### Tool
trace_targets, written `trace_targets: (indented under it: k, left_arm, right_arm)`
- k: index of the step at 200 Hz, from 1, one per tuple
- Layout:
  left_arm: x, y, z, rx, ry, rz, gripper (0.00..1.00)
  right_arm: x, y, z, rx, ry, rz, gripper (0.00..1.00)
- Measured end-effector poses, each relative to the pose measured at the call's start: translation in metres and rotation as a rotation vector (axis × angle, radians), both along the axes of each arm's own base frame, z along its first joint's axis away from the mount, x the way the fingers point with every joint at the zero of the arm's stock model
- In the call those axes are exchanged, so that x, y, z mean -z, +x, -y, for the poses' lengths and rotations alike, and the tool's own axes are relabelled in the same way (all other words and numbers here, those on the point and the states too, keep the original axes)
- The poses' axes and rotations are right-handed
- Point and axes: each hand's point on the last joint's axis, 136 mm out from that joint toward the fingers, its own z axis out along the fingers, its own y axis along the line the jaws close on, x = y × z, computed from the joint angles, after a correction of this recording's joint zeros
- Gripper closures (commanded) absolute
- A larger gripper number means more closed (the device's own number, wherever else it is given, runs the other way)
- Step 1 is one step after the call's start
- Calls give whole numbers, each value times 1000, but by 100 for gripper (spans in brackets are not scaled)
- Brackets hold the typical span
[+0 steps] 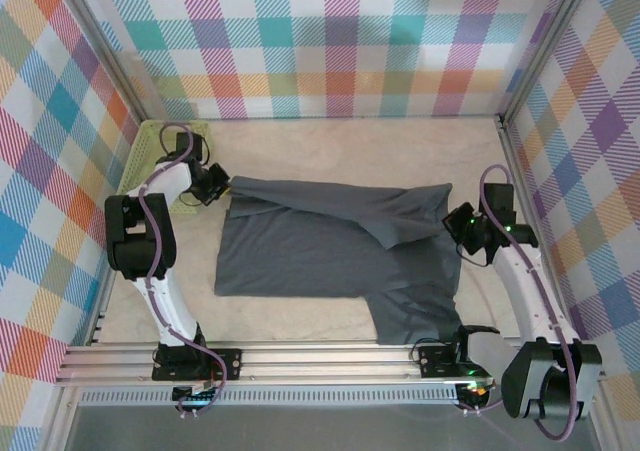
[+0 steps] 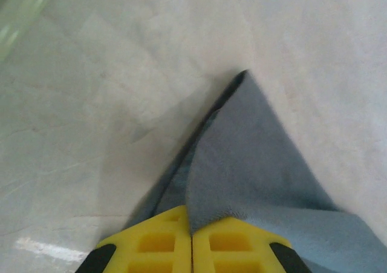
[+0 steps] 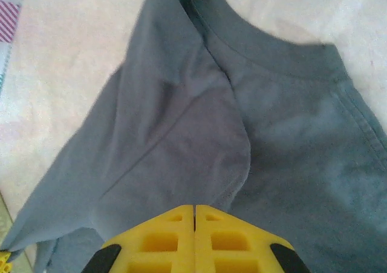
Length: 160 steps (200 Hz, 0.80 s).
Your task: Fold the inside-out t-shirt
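I need to pull the t-shirt's fold back with my right gripper next, toward the piece of cloth hanging toward the near bar, so the fold's curved edge gets straight. Then I should let go of it.
The inside-out t-shirt [image 1: 320,246] is dark slate-grey and lies spread across the middle of the table. A fold runs over its upper right part, and one piece hangs toward the near rail. My left gripper [image 1: 222,186] is at the shirt's far left corner. In the left wrist view its yellow jaws [image 2: 191,215] are shut on an edge of the cloth [image 2: 254,158], which rises to a point. My right gripper [image 1: 458,223] is at the shirt's right edge. Its jaws [image 3: 194,207] are shut on a fold of the cloth [image 3: 181,121], with the collar band [image 3: 266,58] beyond.
A lime-green mesh basket [image 1: 160,141] stands at the back left corner, just behind the left arm. Checked walls close in the table on three sides. An aluminium rail [image 1: 320,356] runs along the near edge. Pale bare tabletop [image 1: 350,141] lies beyond the shirt.
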Motion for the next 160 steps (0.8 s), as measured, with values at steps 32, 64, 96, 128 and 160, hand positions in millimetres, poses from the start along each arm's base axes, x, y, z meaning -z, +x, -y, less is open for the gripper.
trace_targets:
  k: [32, 64, 96, 128, 160]
  left_arm:
    - [27, -38, -3, -33, 10, -67, 86]
    - [36, -50, -2, -50, 2, -86, 72]
    - [35, -47, -2, -60, -5, -74, 54]
    - [28, -49, 1, -39, 32, -79, 42]
    - [-7, -47, 5, -16, 122, -36, 34]
  right_arm:
    - [28, -17, 2, 10, -19, -67, 100]
    - [53, -32, 2, 11, -29, -132, 93]
    - [63, -39, 3, 8, -50, -160, 58]
    - [53, -34, 7, 0, -82, -139, 46]
    - [14, -4, 8, -35, -121, -52, 44]
